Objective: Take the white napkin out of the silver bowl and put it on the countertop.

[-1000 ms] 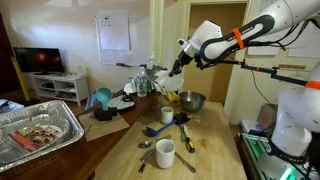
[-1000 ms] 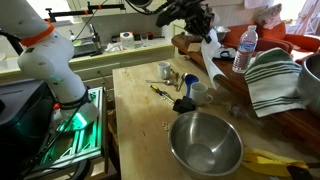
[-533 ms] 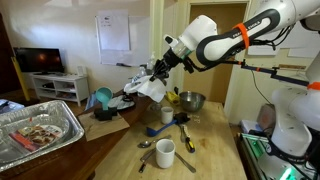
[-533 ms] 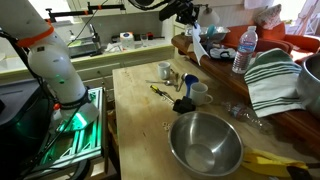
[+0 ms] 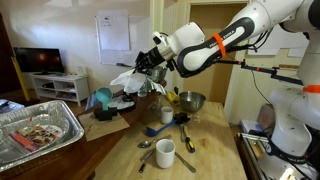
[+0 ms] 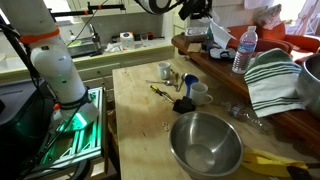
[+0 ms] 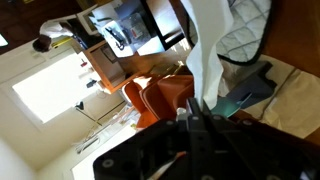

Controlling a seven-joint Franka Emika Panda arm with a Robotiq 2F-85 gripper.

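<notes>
The napkin point(image 5: 130, 80) is still hanging high. I will next move my gripper down and outward toward the cluttered side counter to let go of the napkin there.
My gripper point(image 5: 152, 62) is shut on the white napkin point(image 5: 130, 80) and holds it in the air, up and to the side of the silver bowl point(image 5: 191, 101). The napkin hangs crumpled below the jaws, over the cluttered side counter. In an exterior view the gripper point(image 6: 195, 12) is at the top edge with the napkin point(image 6: 217, 35) beneath it, far beyond the empty silver bowl point(image 6: 205, 143). In the wrist view the napkin point(image 7: 205, 50) runs as a white strip out from the shut jaws point(image 7: 198, 118). The wooden countertop point(image 5: 215, 140) lies below.
Two white mugs point(image 5: 165, 152) point(image 5: 167, 115), a spoon, a screwdriver and a blue ladle point(image 6: 184, 100) lie on the countertop point(image 6: 135, 100). A foil tray point(image 5: 40, 130), a blue cup point(image 5: 103, 97), a water bottle point(image 6: 240, 50) and a striped towel point(image 6: 272, 80) crowd the side counter.
My gripper has carried the napkin away from the silver bowl, sideways and over the side counter. The bowl and mugs have not moved.
</notes>
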